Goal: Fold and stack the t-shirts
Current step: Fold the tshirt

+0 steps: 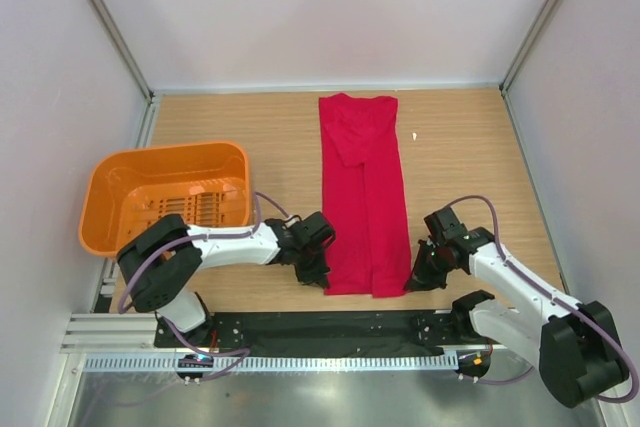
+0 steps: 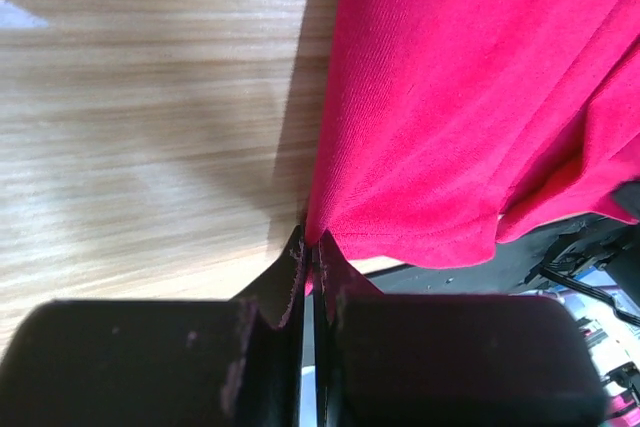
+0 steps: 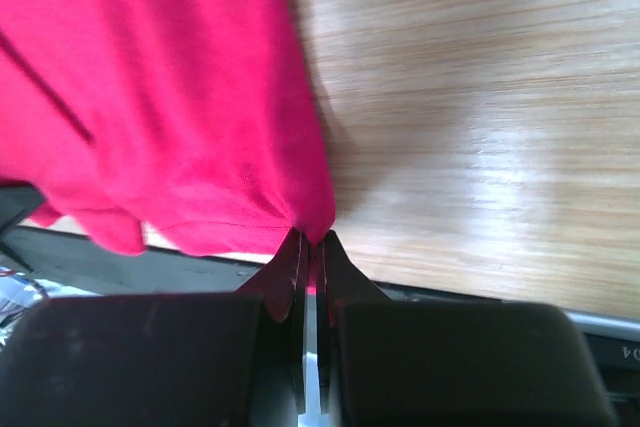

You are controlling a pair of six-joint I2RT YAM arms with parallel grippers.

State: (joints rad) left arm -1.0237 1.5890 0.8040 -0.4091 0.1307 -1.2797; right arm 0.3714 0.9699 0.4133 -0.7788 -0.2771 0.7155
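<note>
My right gripper will go up, carry the pinched corner of the red t-shirt outward, then go down and let go of it on the t-shirt's far part near the collar (image 1: 391,153), as the t-shirt lies long.
The red t-shirt (image 1: 362,197) lies on the wooden table, folded lengthwise into a long narrow strip, collar at the far end. My left gripper (image 1: 318,269) is shut on the strip's near left corner; in the left wrist view the red cloth (image 2: 450,97) is pinched between the fingertips (image 2: 296,252). My right gripper (image 1: 418,275) is shut on the near right corner; in the right wrist view the cloth (image 3: 160,97) is pinched between the fingertips (image 3: 330,247). Both corners sit low, near the table's front edge.
An orange slotted basket (image 1: 165,197) stands at the left of the table, close behind the left arm. A small white scrap (image 1: 416,136) lies right of the shirt. White walls enclose the table; a black mounting rail (image 1: 320,327) runs along the near edge.
</note>
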